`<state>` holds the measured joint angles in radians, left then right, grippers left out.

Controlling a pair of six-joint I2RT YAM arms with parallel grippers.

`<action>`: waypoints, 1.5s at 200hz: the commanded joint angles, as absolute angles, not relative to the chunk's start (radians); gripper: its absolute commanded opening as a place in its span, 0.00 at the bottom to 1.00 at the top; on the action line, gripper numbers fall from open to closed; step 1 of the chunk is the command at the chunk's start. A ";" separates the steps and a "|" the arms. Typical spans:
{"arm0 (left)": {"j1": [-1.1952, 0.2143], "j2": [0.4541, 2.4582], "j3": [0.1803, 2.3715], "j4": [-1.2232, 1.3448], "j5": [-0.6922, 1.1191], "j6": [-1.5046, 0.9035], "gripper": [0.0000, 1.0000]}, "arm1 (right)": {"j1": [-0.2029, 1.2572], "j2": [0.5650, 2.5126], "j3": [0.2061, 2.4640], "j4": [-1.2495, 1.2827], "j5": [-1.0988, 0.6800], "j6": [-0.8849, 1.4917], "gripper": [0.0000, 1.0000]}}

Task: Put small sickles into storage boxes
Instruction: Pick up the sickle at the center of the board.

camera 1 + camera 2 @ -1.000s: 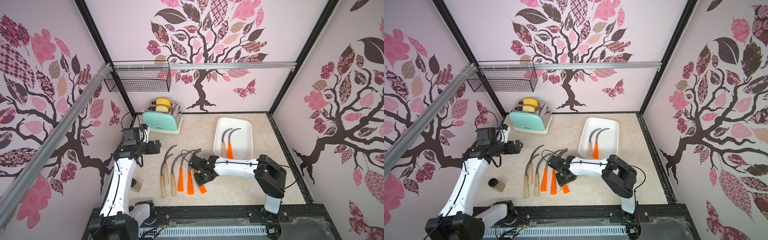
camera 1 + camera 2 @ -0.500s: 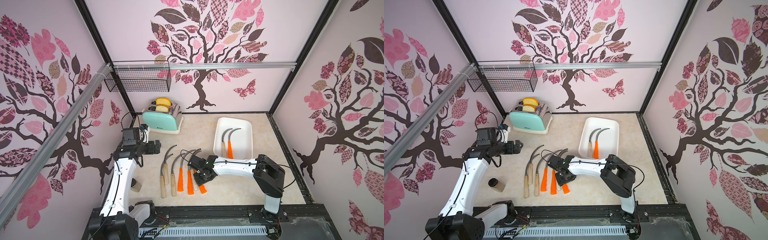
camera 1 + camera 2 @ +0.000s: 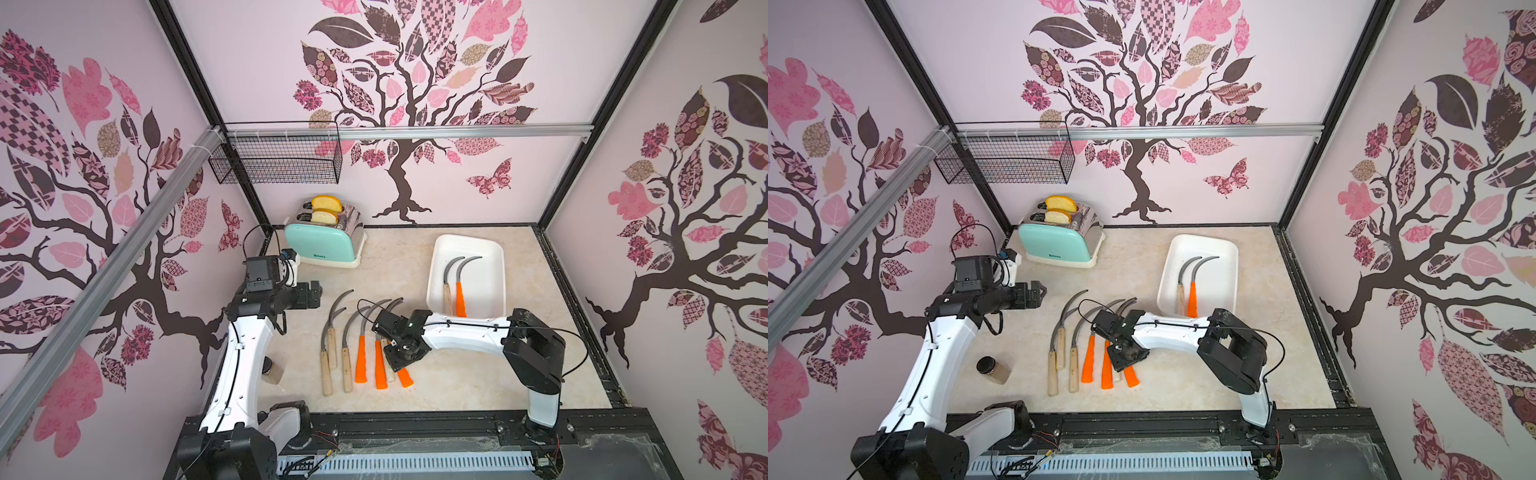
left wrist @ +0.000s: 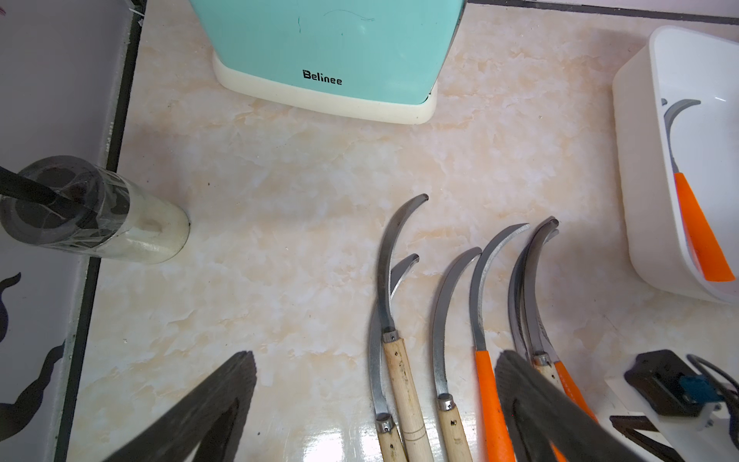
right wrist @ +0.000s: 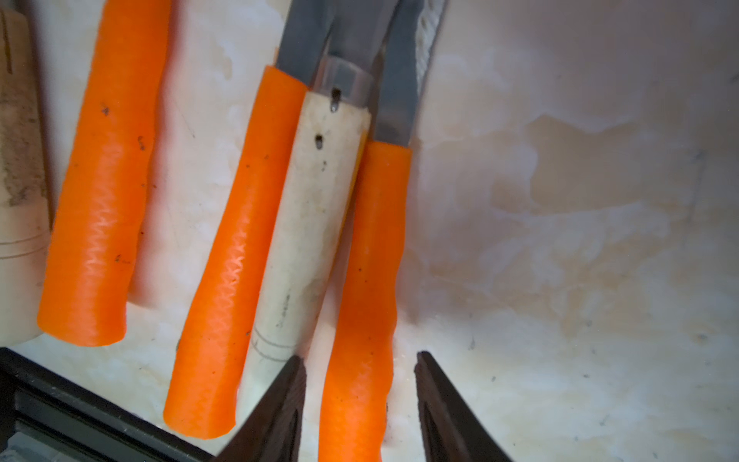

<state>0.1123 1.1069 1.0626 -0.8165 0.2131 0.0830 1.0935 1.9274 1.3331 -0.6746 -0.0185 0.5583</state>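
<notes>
My right gripper goes down next and closes on the orange handle by the bare table, since that handle lies just below, between the open fingers.
Several small sickles lie in a row on the marble table, wooden handles (image 3: 345,368) to the left and orange handles (image 3: 360,357) to the right. My right gripper (image 5: 360,358) is low over the rightmost orange-handled sickle (image 5: 376,248), open, with one finger on each side of its handle and a gap at both. A wooden-handled sickle (image 5: 312,224) lies against it. The white storage box (image 3: 467,243) behind holds two sickles (image 3: 458,297). My left gripper (image 4: 376,356) hovers open and empty at the left (image 3: 316,293).
A mint toaster (image 3: 324,245) with bread stands at the back left. A black wire basket (image 3: 274,160) hangs on the rail above it. A small jar (image 3: 272,372) stands by the left arm's base. Bare table lies in front of the storage box.
My right gripper has edged slightly left over the orange handle. The left arm and all the sickles have stayed where they were.
</notes>
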 commanded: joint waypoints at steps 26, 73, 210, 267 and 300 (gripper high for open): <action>0.112 1.097 1.048 -0.814 0.222 0.100 0.98 | 1.109 1.976 1.369 -0.729 0.006 0.547 0.48; 0.109 1.097 1.046 -0.813 0.222 0.098 0.98 | 1.109 1.983 1.367 -0.739 0.015 0.550 0.48; 0.108 1.103 1.052 -0.815 0.227 0.095 0.98 | 1.117 1.990 1.315 -0.764 0.082 0.561 0.36; 0.108 1.108 1.061 -0.818 0.226 0.095 0.98 | 1.117 1.977 1.283 -0.777 0.113 0.557 0.32; 0.108 1.108 1.060 -0.819 0.226 0.095 0.98 | 1.117 1.968 1.265 -0.786 0.125 0.556 0.30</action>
